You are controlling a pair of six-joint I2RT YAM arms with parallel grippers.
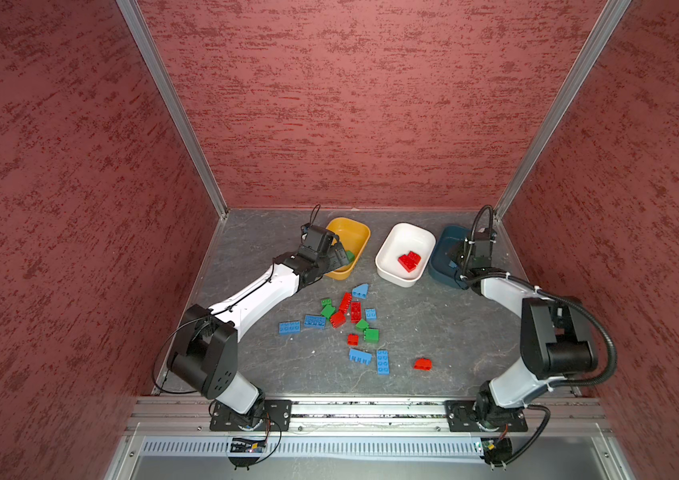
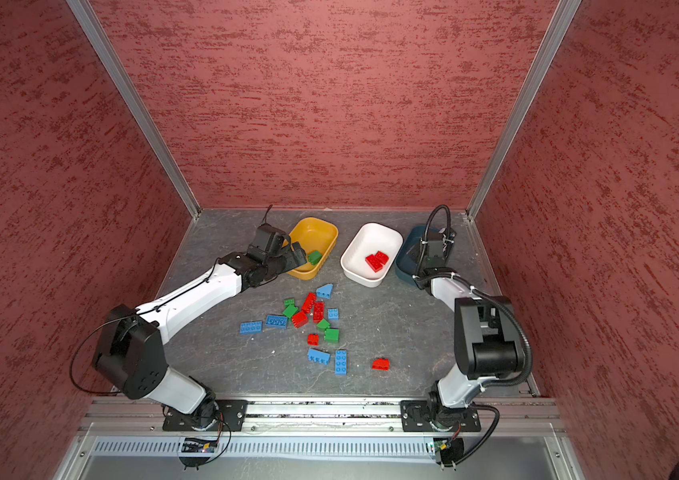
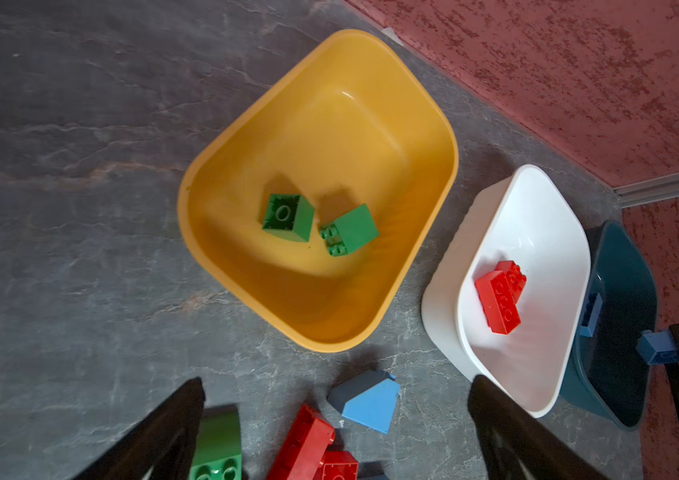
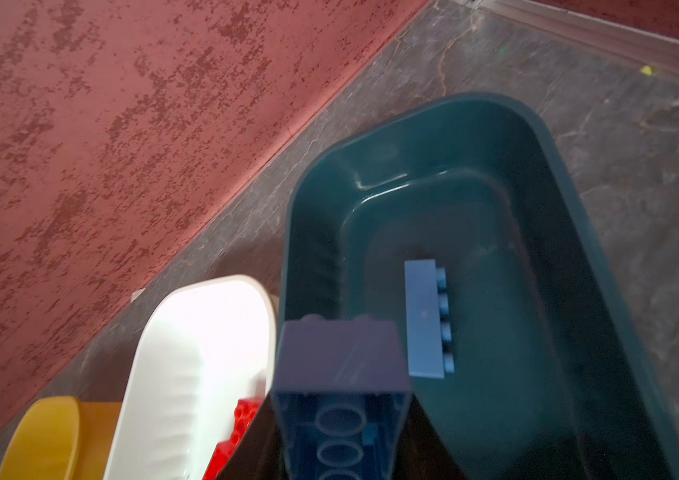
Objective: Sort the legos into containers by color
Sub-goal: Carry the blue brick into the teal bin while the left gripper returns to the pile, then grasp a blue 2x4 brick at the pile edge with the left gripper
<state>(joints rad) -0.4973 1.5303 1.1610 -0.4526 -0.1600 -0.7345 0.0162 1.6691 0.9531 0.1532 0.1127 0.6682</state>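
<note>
The teal tub already has a blue lego in it, so the right gripper needs to move gently outward over the teal tub's bottom by the white tub (image 4: 365, 292) next and let go of this one.
Three containers stand in a row at the back: a yellow tub (image 1: 355, 231), a white tub (image 1: 406, 237) and a teal tub (image 1: 442, 248). My left gripper (image 1: 339, 255) hangs open over the yellow tub's near end, with nothing between its fingers (image 3: 188, 411). Two green legos (image 3: 287, 216) lie in that tub (image 3: 246, 124). The white tub holds two red legos (image 1: 409, 261). My right gripper (image 4: 339, 419) is shut on a blue lego (image 4: 339, 365) above the teal tub (image 4: 578, 199), where another blue lego (image 4: 425, 320) lies. Loose red, green and blue legos (image 1: 346, 311) are scattered mid-table.
Red textured walls (image 1: 371, 104) close in the back and both sides, right behind the tubs. A lone red lego (image 1: 423, 364) lies front right, and two blue ones (image 1: 382, 361) lie in front of the pile. A metal rail (image 1: 371, 409) with the arm bases runs along the front.
</note>
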